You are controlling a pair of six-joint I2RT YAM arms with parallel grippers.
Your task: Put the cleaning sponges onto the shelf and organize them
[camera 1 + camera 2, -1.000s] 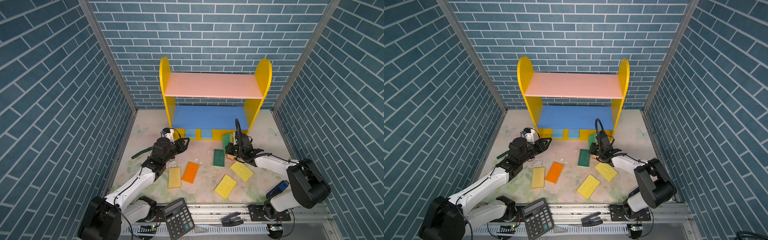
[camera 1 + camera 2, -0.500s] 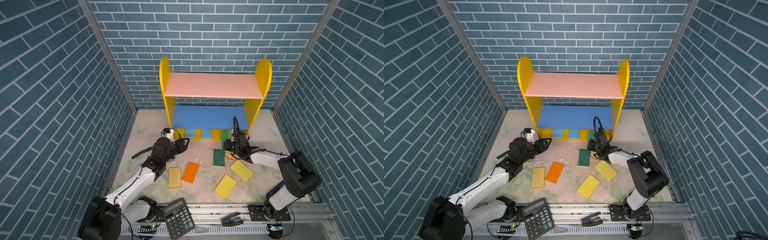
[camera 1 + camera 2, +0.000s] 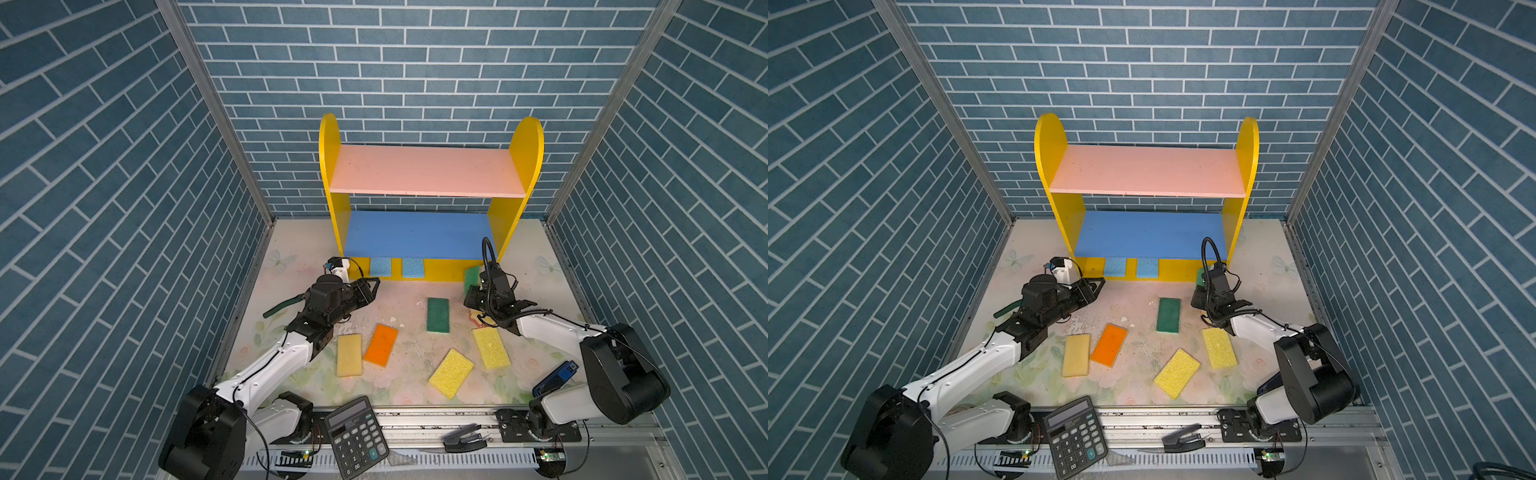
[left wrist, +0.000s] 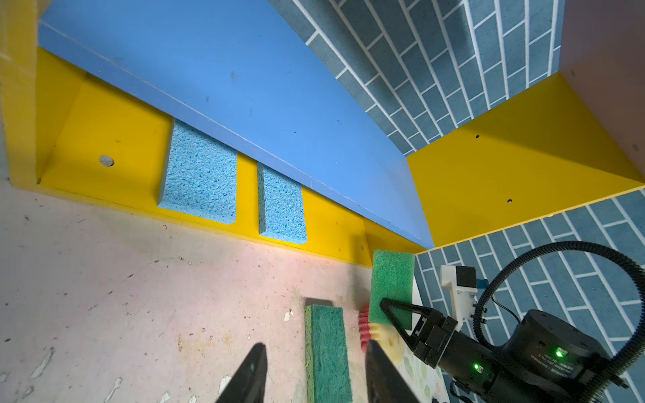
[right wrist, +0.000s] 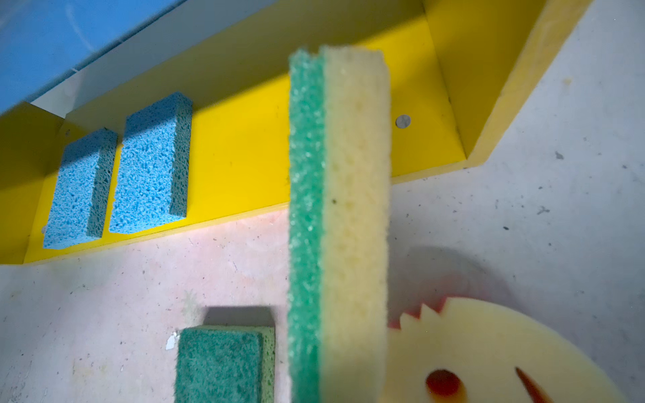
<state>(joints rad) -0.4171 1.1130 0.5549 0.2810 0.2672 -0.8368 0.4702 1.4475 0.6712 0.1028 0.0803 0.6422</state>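
I will next carry the green-and-yellow sponge (image 5: pixel 338 209) outward with my right gripper to the bare part of the shelf's yellow base beside the light blue sponges. I will let go of it there.
The shelf (image 3: pixel 424 172) stands at the back, with two light blue sponges (image 3: pixel 380 267) (image 3: pixel 412 268) on its yellow base. My right gripper (image 3: pixel 476 286) is shut on a green-and-yellow sponge (image 5: pixel 338 209), held on edge just in front of the base's right end. Under it lies the round yellow smiley sponge (image 5: pixel 488 356). On the floor lie a dark green sponge (image 3: pixel 438 314), an orange one (image 3: pixel 381 344), a pale yellow one (image 3: pixel 349 354) and two bright yellow ones (image 3: pixel 451 373) (image 3: pixel 491 347). My left gripper (image 3: pixel 372 289) hovers open and empty near the base's left end.
A black calculator (image 3: pixel 357 436) lies on the front rail beside a black stapler (image 3: pixel 463 436). Brick-patterned walls close in on three sides. The shelf's blue middle board (image 3: pixel 1150 235) overhangs the base, leaving a low gap.
My right gripper has shifted a little to the right along the shelf's front with the green sponge. The left arm has not moved.
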